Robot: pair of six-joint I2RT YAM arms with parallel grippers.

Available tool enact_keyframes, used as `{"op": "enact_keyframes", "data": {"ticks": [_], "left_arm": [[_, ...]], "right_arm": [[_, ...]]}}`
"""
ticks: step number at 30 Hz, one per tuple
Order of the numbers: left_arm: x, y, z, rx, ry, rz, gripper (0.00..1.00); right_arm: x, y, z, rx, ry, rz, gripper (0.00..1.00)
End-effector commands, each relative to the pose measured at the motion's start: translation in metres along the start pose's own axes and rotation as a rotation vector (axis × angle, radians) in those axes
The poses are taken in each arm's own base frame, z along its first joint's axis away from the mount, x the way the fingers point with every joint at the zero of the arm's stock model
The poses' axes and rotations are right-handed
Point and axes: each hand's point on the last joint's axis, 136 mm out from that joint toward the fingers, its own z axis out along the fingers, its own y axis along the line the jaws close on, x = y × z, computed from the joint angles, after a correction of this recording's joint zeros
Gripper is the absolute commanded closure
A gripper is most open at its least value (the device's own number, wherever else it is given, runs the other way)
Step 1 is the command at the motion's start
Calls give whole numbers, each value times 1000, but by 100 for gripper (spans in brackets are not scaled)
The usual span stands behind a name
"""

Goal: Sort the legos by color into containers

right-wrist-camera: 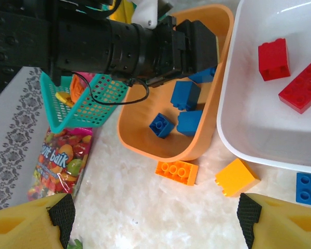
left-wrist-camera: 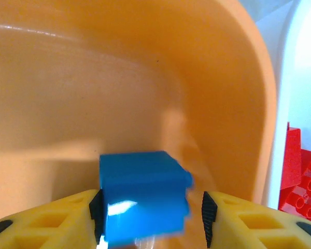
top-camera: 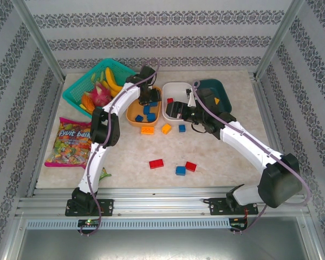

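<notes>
I need to pull my right gripper back next, then lower its open fingers around the single red brick.
My left gripper (left-wrist-camera: 151,215) hangs inside the orange tub (left-wrist-camera: 223,78). A blue brick (left-wrist-camera: 142,197) sits blurred between its jaws, touching the left pad with a gap to the right pad. In the top view this gripper (top-camera: 150,97) is over the orange tub (top-camera: 131,116), which holds blue bricks (top-camera: 147,111). My right gripper (right-wrist-camera: 155,220) stands open above the table, near an orange brick (right-wrist-camera: 177,172) and a yellow brick (right-wrist-camera: 237,177). The white tub (right-wrist-camera: 233,140) holds red bricks (right-wrist-camera: 273,58). The dark teal tub (top-camera: 216,86) is at the back right.
Loose on the table lie a blue brick (top-camera: 182,128), a red brick (top-camera: 156,163), another blue (top-camera: 180,170) and another red (top-camera: 190,166). A teal mesh fruit basket (top-camera: 78,95) and a candy bag (top-camera: 70,142) occupy the left side.
</notes>
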Motion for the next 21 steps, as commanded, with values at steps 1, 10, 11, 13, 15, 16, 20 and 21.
{"op": "enact_keyframes", "data": {"ticks": [1,10,11,13,15,16,20,21], "left_arm": [[9,9,-1,-8,60,-29,44],[-23,-16,-71,51,-85,-45,38],[-25,-18,-85,52,-105,-53,37],[-24,-18,-114,47,-139,-70,35],[-10,-11,-139,33,-143,-101,33],[1,-7,-152,35,-144,-117,32],[73,25,-184,47,-109,-183,27],[97,36,-192,45,-96,-195,27]], "right_arm": [[-12,0,-4,29,-23,-20,16],[4,11,-13,89,26,-216,17],[14,15,-12,87,59,-267,18],[42,23,-9,78,137,-387,18],[72,26,-7,72,226,-479,18],[88,26,-7,74,273,-521,18],[148,30,-9,40,430,-662,15],[164,31,-9,22,474,-718,14]]}}
